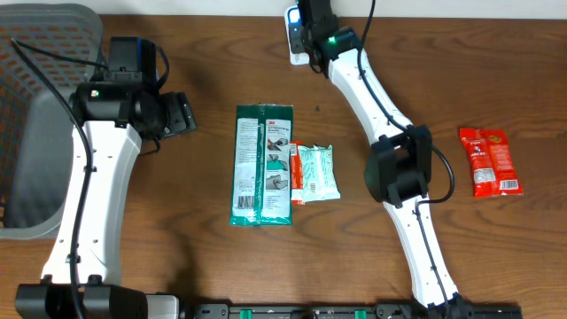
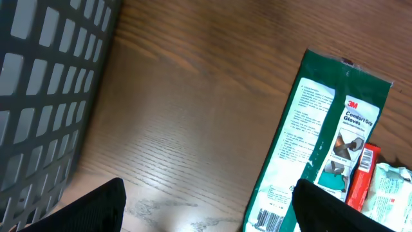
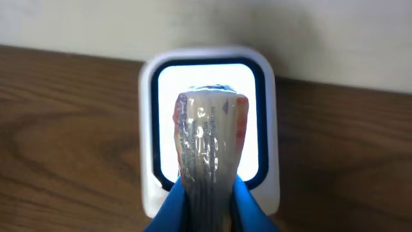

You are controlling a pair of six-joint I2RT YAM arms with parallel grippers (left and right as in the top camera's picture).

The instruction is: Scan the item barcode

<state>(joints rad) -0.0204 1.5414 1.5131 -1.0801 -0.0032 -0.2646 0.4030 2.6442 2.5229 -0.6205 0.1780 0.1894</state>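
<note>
I should move my right gripper to the right in the overhead view and back, lower over the lone red packet (image 1: 493, 163) and release, clear of the gloves pack.
In the right wrist view a crinkled, clear-wrapped packet (image 3: 207, 145) with some red on it stands upright, pinched between my blue fingers (image 3: 175, 205). My right gripper (image 3: 207, 193) is shut on it and holds it right in front of the lit window of the white scanner (image 3: 270, 129). From overhead, the right gripper (image 1: 306, 27) sits at the table's far edge over the scanner (image 1: 293, 39), and the arm hides the packet. Beside the basket, my left gripper (image 1: 182, 115) hangs open and holds nothing; its black fingers (image 2: 96, 209) frame bare wood.
A green 3M gloves pack (image 1: 262, 164) (image 2: 328, 135) lies mid-table, with a thin red packet (image 1: 295, 173) and a white-green packet (image 1: 317, 173) against its right side. Another red packet (image 1: 489, 161) lies at the right. The grey basket (image 1: 35, 115) (image 2: 45, 84) fills the left.
</note>
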